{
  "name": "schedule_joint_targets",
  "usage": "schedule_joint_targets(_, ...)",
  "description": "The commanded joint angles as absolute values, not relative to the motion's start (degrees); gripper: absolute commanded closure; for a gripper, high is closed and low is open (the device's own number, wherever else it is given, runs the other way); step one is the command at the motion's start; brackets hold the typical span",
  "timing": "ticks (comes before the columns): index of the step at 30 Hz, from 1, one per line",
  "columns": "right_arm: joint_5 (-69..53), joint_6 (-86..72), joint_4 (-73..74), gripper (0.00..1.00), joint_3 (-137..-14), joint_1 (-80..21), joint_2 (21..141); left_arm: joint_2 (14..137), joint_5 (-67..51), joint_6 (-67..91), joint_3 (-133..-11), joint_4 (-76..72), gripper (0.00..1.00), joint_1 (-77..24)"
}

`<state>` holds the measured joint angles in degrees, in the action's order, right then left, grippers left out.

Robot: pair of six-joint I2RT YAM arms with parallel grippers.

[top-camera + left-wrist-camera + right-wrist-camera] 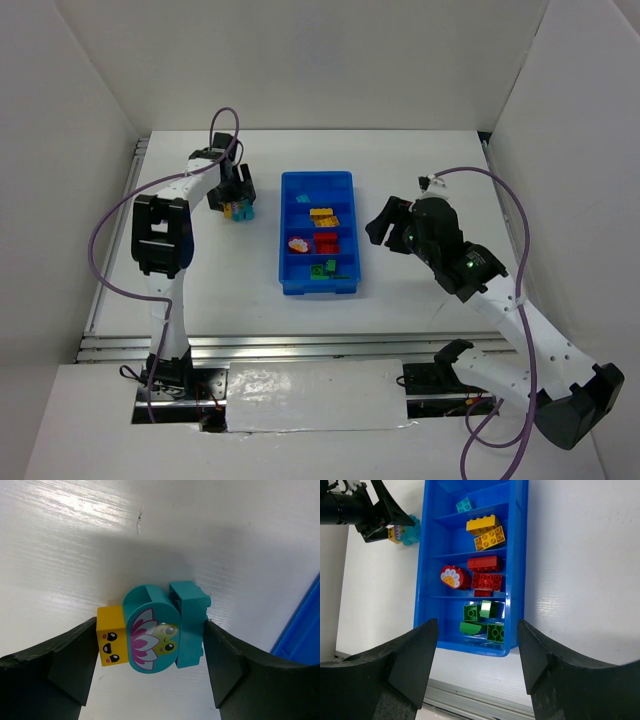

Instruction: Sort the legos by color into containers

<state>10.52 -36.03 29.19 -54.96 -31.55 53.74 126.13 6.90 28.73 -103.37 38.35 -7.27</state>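
My right gripper moves over the tray (284, 230) and closes on the teal brick next, since it lies past the tray, leftward in the top view.
A bright blue tray (284, 230) lies mid-table. Seen in the right wrist view (420, 580), its far compartment holds one teal lego (464, 504), then come yellow legos (485, 530), red legos (485, 572) and, nearest, green legos (481, 620). Left of the tray a yellow face brick (111, 642), a round teal flower brick (150, 640) and a teal brick (190, 625) are held together above the table. My left gripper (151, 645) is closed on this cluster, with a finger at each side; it also shows from above (238, 203). My right gripper (383, 228) is open and empty, right of the tray.
White walls enclose the table at the back and both sides. A metal rail (300, 345) runs along the near edge. Purple cables loop over both arms.
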Motion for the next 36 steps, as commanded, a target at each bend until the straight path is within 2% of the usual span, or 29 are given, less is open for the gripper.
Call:
schedule_joint_targets(1,10.3,-34.8,26.5,0.28,-56.5,-31.2,54.0,125.7,7.1,27.9,-101.6,40.8,0.97,-7.3)
schedule_joint_targets(2,10.2,-34.8,26.5,0.28,-56.7,-31.2,54.0,125.2,6.7,27.8,-101.5,40.9,1.00,-7.3)
schedule_joint_targets(11,8.4,-34.6,25.7,0.28,-56.7,-31.2,55.8,116.3,-0.8,27.6,-98.8,38.2,1.00,-7.3)
schedule_joint_targets(17,2.8,-34.3,23.6,0.28,-58.5,-30.9,58.8,109.2,-4.3,27.0,-96.9,38.8,1.00,-7.3)
schedule_joint_targets(20,-3.9,-34.1,20.7,0.29,-59.8,-30.8,60.9,105.2,-7.8,27.5,-95.9,39.5,1.00,-7.3)
schedule_joint_targets(24,-13.4,-39.6,12.6,0.28,-59.8,-30.9,65.5,98.3,-11.7,32.3,-94.0,39.5,1.00,-8.6)
schedule_joint_targets(28,-18.1,-44.6,3.2,0.28,-59.5,-32.7,70.0,93.4,-11.6,39.2,-93.1,39.4,1.00,-11.6)
schedule_joint_targets(36,-15.0,-45.0,-4.7,0.30,-65.7,-38.6,79.4,88.2,-9.3,52.0,-92.2,38.2,1.00,-20.6)
